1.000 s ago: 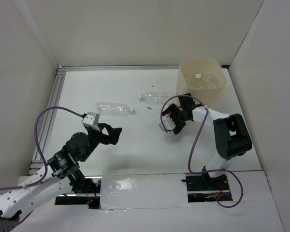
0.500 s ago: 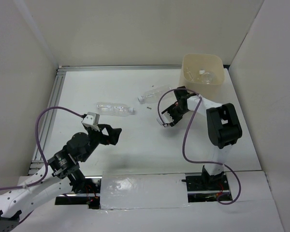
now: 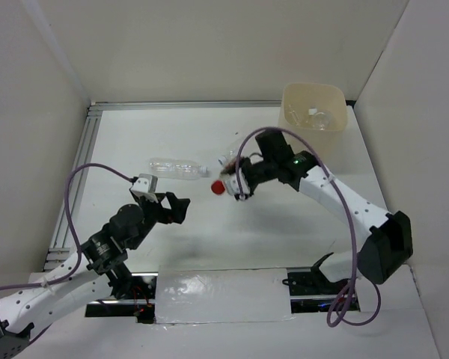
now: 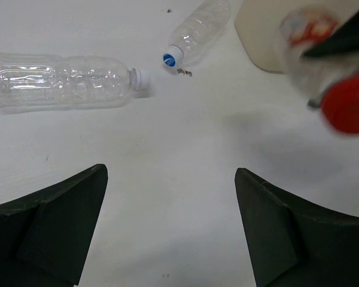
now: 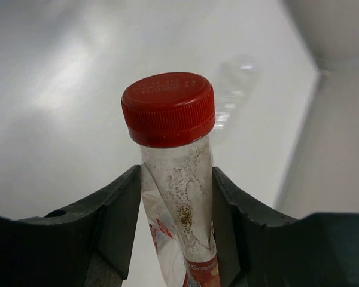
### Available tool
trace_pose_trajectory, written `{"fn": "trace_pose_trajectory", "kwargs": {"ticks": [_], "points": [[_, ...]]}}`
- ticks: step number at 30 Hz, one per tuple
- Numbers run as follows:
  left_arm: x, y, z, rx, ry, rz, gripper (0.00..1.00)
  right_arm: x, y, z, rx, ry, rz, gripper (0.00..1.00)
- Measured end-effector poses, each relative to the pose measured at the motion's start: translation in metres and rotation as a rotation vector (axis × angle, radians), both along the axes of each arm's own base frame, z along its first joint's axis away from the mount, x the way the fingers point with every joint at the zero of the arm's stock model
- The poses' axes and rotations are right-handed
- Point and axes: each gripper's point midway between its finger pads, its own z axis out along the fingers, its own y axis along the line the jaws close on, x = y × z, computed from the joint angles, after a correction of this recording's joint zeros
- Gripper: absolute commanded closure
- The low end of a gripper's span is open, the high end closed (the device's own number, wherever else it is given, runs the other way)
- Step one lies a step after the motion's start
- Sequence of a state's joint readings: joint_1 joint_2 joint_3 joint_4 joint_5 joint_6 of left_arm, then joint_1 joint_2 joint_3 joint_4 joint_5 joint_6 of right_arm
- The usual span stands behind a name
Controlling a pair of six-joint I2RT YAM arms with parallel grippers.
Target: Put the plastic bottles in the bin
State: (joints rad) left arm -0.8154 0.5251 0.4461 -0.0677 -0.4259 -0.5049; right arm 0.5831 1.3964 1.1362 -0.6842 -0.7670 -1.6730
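Observation:
The bin is outward and to the right in the top view, so I need to lift my right gripper outward over the bin's opening point(image 3: 312, 110) and let go of the bottle.
My right gripper point(image 3: 234, 183) is shut on a clear bottle with a red cap point(image 3: 218, 188) and red label, held above the table's middle. In the right wrist view the bottle point(image 5: 179, 197) stands pinched between both fingers, cap point(image 5: 169, 107) upward. My left gripper point(image 3: 176, 207) is open and empty, well above the table point(image 4: 170, 173). A clear white-capped bottle point(image 3: 178, 168) lies ahead of it and also shows in the left wrist view point(image 4: 66, 82). Another clear bottle point(image 3: 230, 158) lies partly behind the right gripper. The cream bin point(image 3: 312, 107) stands far right with bottles inside.
White walls close the table in on the left, back and right. A metal rail point(image 3: 81, 161) runs along the left edge. A few small dark specks point(image 4: 183, 72) lie near the second bottle's cap point(image 4: 169, 59). The right arm's cable point(image 3: 343, 217) loops over the right side.
My right arm has stretched out leftward from beside the bin, and the red-capped bottle now shows in its gripper. The bin shifted slightly toward the back. My left gripper barely moved.

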Motion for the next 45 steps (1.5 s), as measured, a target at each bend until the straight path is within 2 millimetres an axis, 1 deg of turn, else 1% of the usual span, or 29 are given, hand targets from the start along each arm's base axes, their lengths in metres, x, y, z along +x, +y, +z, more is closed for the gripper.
{"fn": "trace_pose_trajectory", "kwargs": {"ticks": [1,3,5,6,7,9,11,12,15,17,19,21,22,23,24,25,26,27,28,32,35,37,39,40,41,42,43,44,45], "points": [[0.001,-0.001,-0.001,0.002,0.003,0.002,0.00,0.007,0.009,0.025,0.057,-0.005,-0.047,0.83],[0.004,-0.003,-0.006,0.009,0.019,0.006,0.00,0.029,0.021,0.085,0.179,-0.002,-0.163,0.85],[0.007,-0.005,-0.014,0.017,0.048,0.017,0.00,0.059,0.023,0.146,0.309,0.003,-0.295,0.85],[0.008,-0.006,-0.018,0.028,0.064,0.021,0.00,0.072,0.018,0.173,0.369,0.011,-0.360,0.85],[0.010,-0.007,-0.021,0.032,0.077,0.024,0.00,0.087,0.010,0.196,0.427,0.020,-0.432,0.85],[0.014,-0.012,-0.026,0.047,0.107,0.025,0.00,0.115,-0.014,0.234,0.531,0.049,-0.574,0.84],[0.019,-0.018,-0.026,0.057,0.125,0.013,0.00,0.144,-0.047,0.259,0.616,0.091,-0.722,0.79],[0.020,-0.018,-0.025,0.057,0.125,0.012,0.00,0.158,-0.065,0.266,0.652,0.112,-0.794,0.79],[0.029,-0.025,-0.016,0.060,0.119,0.000,0.00,0.201,-0.127,0.264,0.726,0.211,-0.990,0.74],[0.037,-0.027,-0.010,0.062,0.119,0.004,0.00,0.224,-0.164,0.246,0.748,0.304,-1.099,0.72],[0.047,-0.027,-0.004,0.059,0.123,0.012,0.00,0.243,-0.196,0.224,0.761,0.408,-1.186,0.70],[0.054,-0.025,0.000,0.053,0.130,0.021,0.00,0.256,-0.215,0.199,0.764,0.514,-1.241,0.68],[0.058,-0.026,0.003,0.049,0.134,0.021,0.00,0.260,-0.224,0.183,0.758,0.579,-1.270,0.62],[0.060,-0.025,0.004,0.045,0.136,0.022,0.00,0.262,-0.227,0.173,0.753,0.624,-1.285,0.58],[0.062,-0.025,0.005,0.044,0.139,0.023,0.00,0.263,-0.229,0.164,0.745,0.664,-1.295,0.50],[0.063,-0.025,0.005,0.042,0.142,0.019,0.00,0.263,-0.228,0.156,0.736,0.702,-1.298,0.26],[0.063,-0.026,0.005,0.041,0.145,0.015,0.00,0.263,-0.226,0.151,0.730,0.731,-1.296,0.13],[0.063,-0.025,0.004,0.039,0.148,0.013,0.00,0.261,-0.222,0.148,0.723,0.756,-1.287,0.04],[0.063,-0.026,0.004,0.036,0.151,0.008,0.00,0.259,-0.219,0.147,0.717,0.768,-1.275,0.00],[0.066,-0.022,0.001,0.033,0.167,0.012,0.00,0.254,-0.213,0.152,0.711,0.782,-1.228,0.00],[0.067,-0.019,-0.003,0.027,0.190,0.023,0.00,0.252,-0.213,0.160,0.713,0.748,-1.192,0.00],[0.067,-0.017,-0.005,0.018,0.204,0.030,0.00,0.246,-0.210,0.169,0.699,0.696,-1.140,0.00],[0.067,-0.017,-0.006,0.008,0.216,0.032,0.00,0.235,-0.201,0.181,0.654,0.580,-1.045,0.03],[0.066,-0.016,-0.007,0.001,0.225,0.035,0.00,0.226,-0.189,0.188,0.620,0.500,-0.975,0.05],[0.066,-0.016,-0.008,-0.002,0.233,0.036,0.00,0.216,-0.173,0.193,0.584,0.417,-0.901,0.19],[0.065,-0.015,-0.009,-0.002,0.241,0.039,0.08,0.200,-0.150,0.197,0.543,0.338,-0.811,0.27],[0.064,-0.014,-0.011,-0.008,0.253,0.044,0.15,0.180,-0.121,0.199,0.498,0.257,-0.702,0.35],[0.064,-0.013,-0.013,-0.011,0.262,0.050,0.22,0.165,-0.099,0.200,0.469,0.211,-0.621,0.42],[0.063,-0.011,-0.015,-0.010,0.272,0.055,0.31,0.148,-0.071,0.200,0.438,0.154,-0.524,0.45]]}}
